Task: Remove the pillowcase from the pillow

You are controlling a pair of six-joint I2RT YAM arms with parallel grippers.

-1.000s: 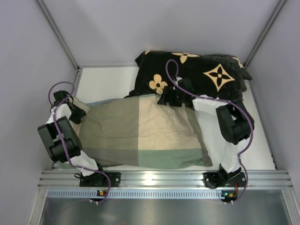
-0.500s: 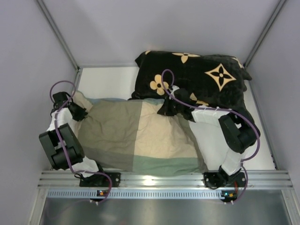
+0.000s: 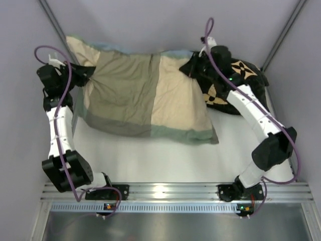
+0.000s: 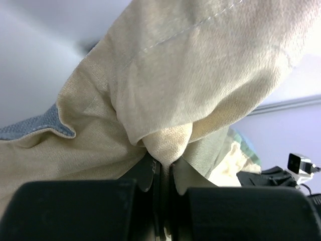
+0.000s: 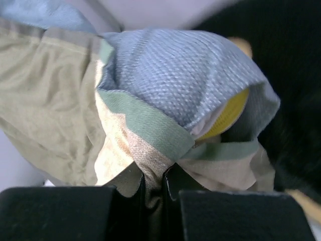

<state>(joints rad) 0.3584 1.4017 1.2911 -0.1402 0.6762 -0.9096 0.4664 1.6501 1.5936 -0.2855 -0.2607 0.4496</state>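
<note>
My right gripper will pull the hanging pillowcase back and down to let it go, because the white tabletop near the black cushion is below and back from my gripper.
The pillowcase (image 3: 130, 95), in olive, beige and sage blocks, hangs lifted off the table at the back, stretched between both arms. My left gripper (image 3: 83, 75) is shut on its left end; the left wrist view shows beige fabric (image 4: 190, 75) pinched between the jaws of that gripper (image 4: 164, 168). My right gripper (image 3: 193, 65) is shut on the right end, where a fold of sage and beige cloth (image 5: 145, 130) is clamped in that gripper (image 5: 154, 183). A yellow patch (image 5: 226, 116) peeks out from under the pillowcase's grey-blue other face.
A black cushion with tan flower motifs (image 3: 235, 75) lies at the back right, just behind my right gripper. The white tabletop (image 3: 150, 160) stretches below the hanging case. A metal rail (image 3: 165, 191) runs along the near edge, and grey walls enclose the back and sides.
Both grippers closed on the pillowcase ends, then both arms rose and reached toward the back, lifting the case off the table.
</note>
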